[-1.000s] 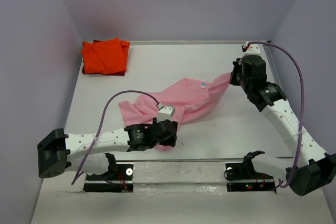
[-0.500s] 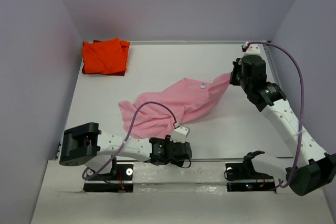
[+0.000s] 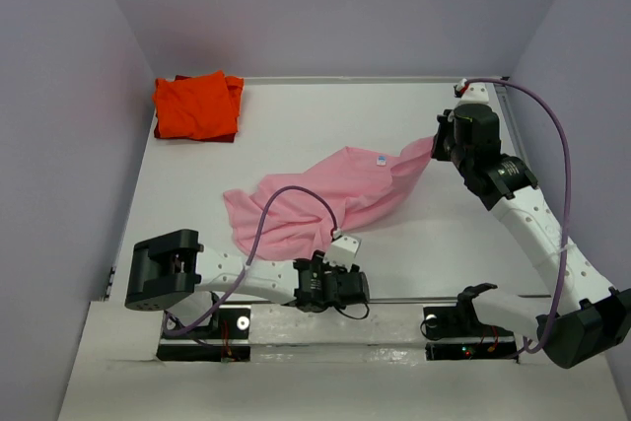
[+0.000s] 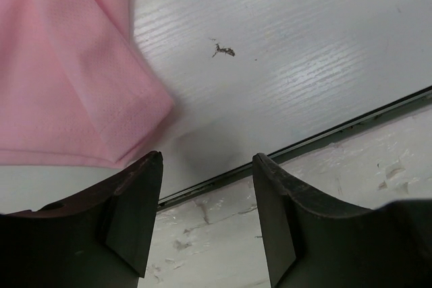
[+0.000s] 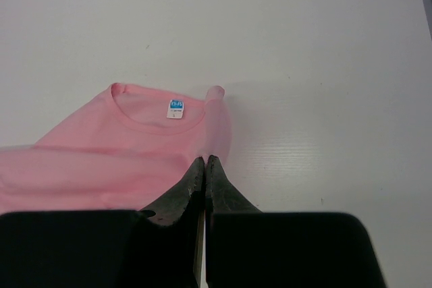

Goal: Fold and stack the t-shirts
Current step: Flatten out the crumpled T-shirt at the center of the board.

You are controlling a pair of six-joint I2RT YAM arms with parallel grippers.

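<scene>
The pink t-shirt's corner (image 4: 154, 114) sticks out onto the bare table, so the left gripper will next move down and to the left in the wrist view, around that corner.
The light pink t-shirt (image 3: 325, 194) lies crumpled and stretched slantwise across the middle of the table. My right gripper (image 3: 435, 148) is shut on its shoulder, beside the collar with the blue label (image 5: 176, 108). In the right wrist view the pink t-shirt (image 5: 121, 146) runs left from my right gripper (image 5: 204, 160). My left gripper (image 4: 208, 158) stands open and holds nothing, above the table's near edge. A corner of the pink t-shirt (image 4: 67, 79) lies to its upper left. From above, the left gripper (image 3: 361, 293) is low by the front edge. The orange-red t-shirt (image 3: 197, 105) lies folded at the back left.
A dark groove (image 4: 324, 136) marks the table's near edge, with a rough white strip (image 4: 223, 234) below it. Grey walls close the table on three sides. The right arm's purple cable (image 3: 562, 155) arches along the right wall. A small dark mark (image 4: 223, 50) shows on the table.
My left arm has swung right and toward the near edge, off the pink t-shirt's lower hem, which still lies near that edge. The right gripper has not moved.
</scene>
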